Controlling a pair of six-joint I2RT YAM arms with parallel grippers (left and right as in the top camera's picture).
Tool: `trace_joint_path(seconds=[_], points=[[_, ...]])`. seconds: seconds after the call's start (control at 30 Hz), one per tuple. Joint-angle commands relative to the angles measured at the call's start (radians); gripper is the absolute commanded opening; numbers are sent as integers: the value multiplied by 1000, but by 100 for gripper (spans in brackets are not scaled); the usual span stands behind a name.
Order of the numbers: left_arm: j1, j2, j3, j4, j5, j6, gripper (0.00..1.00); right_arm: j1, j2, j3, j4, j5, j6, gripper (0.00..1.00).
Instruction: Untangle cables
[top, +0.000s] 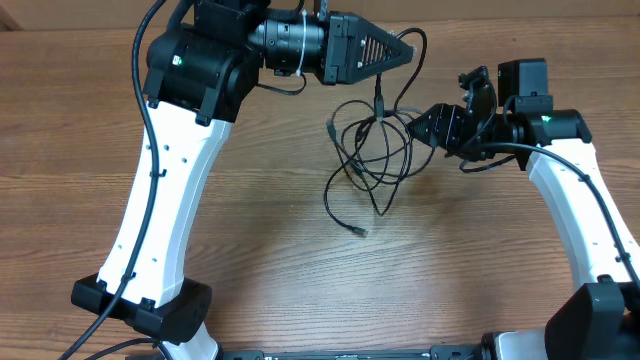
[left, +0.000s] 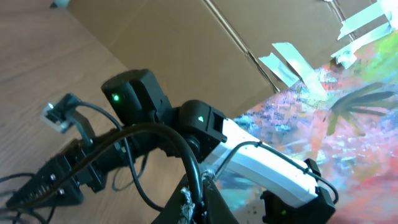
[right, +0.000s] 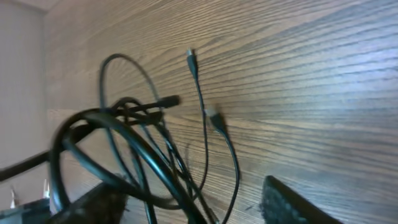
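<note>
I need to lower my left gripper to the left in the overhead view next, over the bare wood, and pull its piece of cable along before I let go, because that piece runs into the tangle.
The cables hang as a loose black tangle above the wooden table, right of centre. One free plug end trails toward the front. My left gripper hovers above the tangle, shut on one cable strand that rises from the tangle to its tip; the left wrist view shows that strand pinched between its fingers. My right gripper is low at the tangle's right edge. Its fingers are open, with several cable loops running between them. Two thin plug ends show beyond, against the wood.
The left wrist view shows the right arm, a cardboard wall with tape strips, and a colourful painted surface behind the table. Thick black wires run along both arms.
</note>
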Motion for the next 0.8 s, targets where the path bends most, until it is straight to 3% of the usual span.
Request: trace_joint_path(seconds=[0.0,0.1,0.37,0.5,0.63,0.77], points=[[9,-23,29,-24,34,-6,4,5,1,3,10,-11,-47,60],[9,-23,29,-39,42,-6,4,5,1,2,10,-11,-58,51],[60,-25,29,-39,45,-50,4,4,1,0,-34,56,-26,7],[168,-26,29,-76,6,-36,4,3,1,0,-90,213,91,4],[272,-26,29,-264,-241,87,4,3,-7,3,-109,179,80,4],[311,-24,28,-496,-742,176,4,3,-86,27,-119,150,56,4]])
